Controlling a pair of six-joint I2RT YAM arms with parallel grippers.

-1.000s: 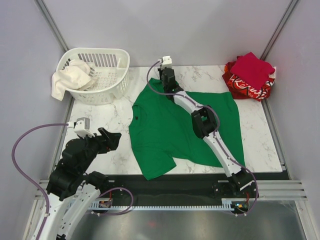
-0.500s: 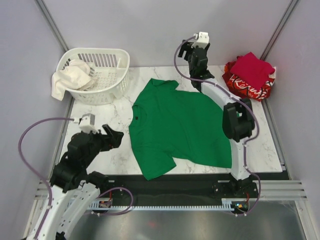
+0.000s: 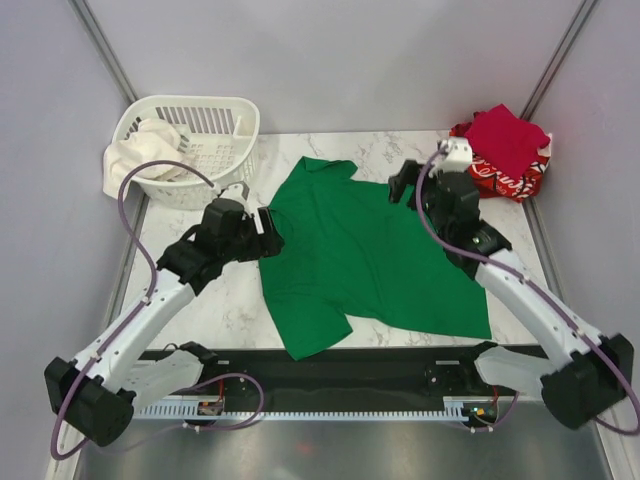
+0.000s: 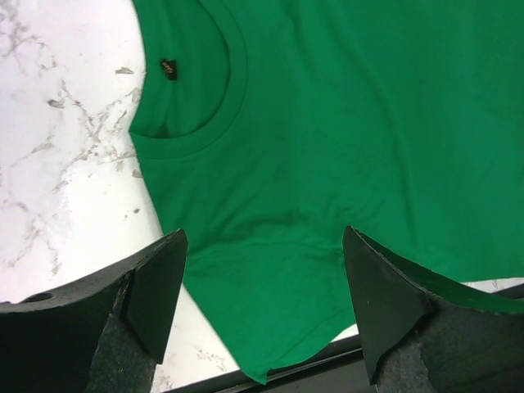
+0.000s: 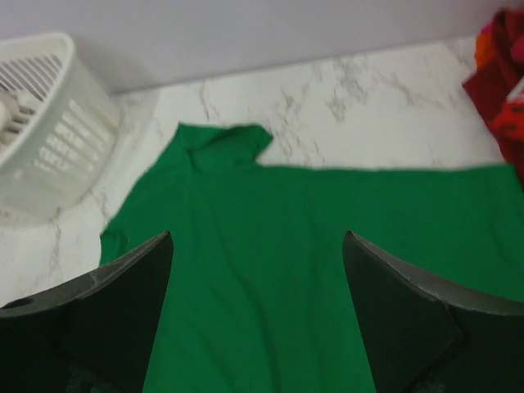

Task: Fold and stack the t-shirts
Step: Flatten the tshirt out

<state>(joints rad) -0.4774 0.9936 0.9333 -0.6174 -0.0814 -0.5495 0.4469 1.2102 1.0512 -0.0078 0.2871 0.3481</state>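
Note:
The robot's right gripper should move across to the left in the top view and down onto the t-shirt's far sleeve (image 3: pixel 326 175) (image 5: pixel 226 155), which is still partly folded over.
The bright green t-shirt (image 3: pixel 370 262) lies spread flat on the marble table, collar (image 4: pixel 190 102) to the left. My left gripper (image 3: pixel 270 232) hovers open at the shirt's left edge beside the collar; in the left wrist view its fingers (image 4: pixel 155 286) straddle the lower sleeve with nothing between them. My right gripper (image 3: pixel 400 186) hangs open above the shirt's far middle, empty, and below it I see green cloth (image 5: pixel 311 270). A folded crimson t-shirt (image 3: pixel 505 138) rests on the red printed one (image 3: pixel 488 176) at the back right corner.
A white slatted basket (image 3: pixel 205 160) stands at the back left with a white cloth (image 3: pixel 138 158) draped over its rim. Grey walls enclose the table. The shirt's near sleeve (image 3: pixel 310 335) reaches the table's front edge by the black rail.
My right gripper has let go of the far sleeve, opened, lifted and swung back over the shirt. The left arm has reached from the near left to the collar.

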